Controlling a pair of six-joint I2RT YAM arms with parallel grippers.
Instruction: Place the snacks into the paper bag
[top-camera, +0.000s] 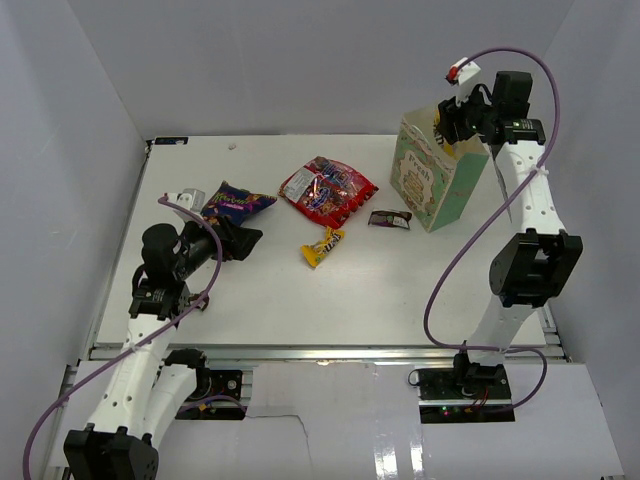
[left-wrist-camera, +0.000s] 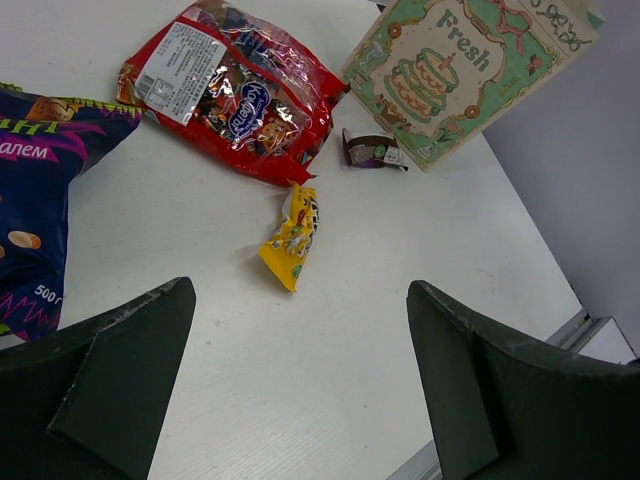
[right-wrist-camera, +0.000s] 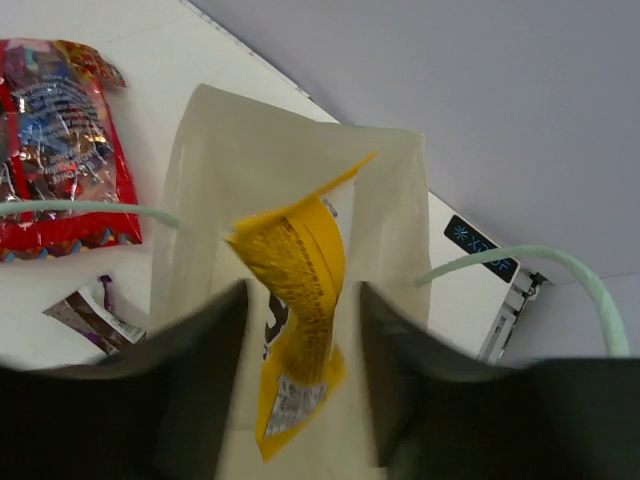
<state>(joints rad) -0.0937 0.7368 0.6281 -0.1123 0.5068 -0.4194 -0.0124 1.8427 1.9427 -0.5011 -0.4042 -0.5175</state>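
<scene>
My left gripper reaches outward next and lowers open fingers over the middle of the purple-blue bag (top-camera: 263, 203) (left-wrist-camera: 103, 137), as that bag lies outward and below.
The paper bag (top-camera: 430, 185) stands upright at the back right, its "Fresh" label showing in the left wrist view (left-wrist-camera: 450, 75). My right gripper (top-camera: 445, 135) hovers over its open mouth (right-wrist-camera: 210, 180). Its jaws are apart, and a yellow packet (right-wrist-camera: 300, 310) hangs blurred between them inside the bag. On the table lie the red candy bag (top-camera: 328, 192), the purple-blue bag (top-camera: 238, 203), a second yellow packet (top-camera: 323, 245) and the dark brown wrapper (top-camera: 390, 220), which lies beside the bag's base. My left gripper (top-camera: 240, 240) is open and empty, next to the purple-blue bag (left-wrist-camera: 30, 200).
White walls enclose the table on three sides. The table's near right edge and a metal rail (left-wrist-camera: 600, 330) show in the left wrist view. The bag's string handles (right-wrist-camera: 90, 208) arc across the right wrist view.
</scene>
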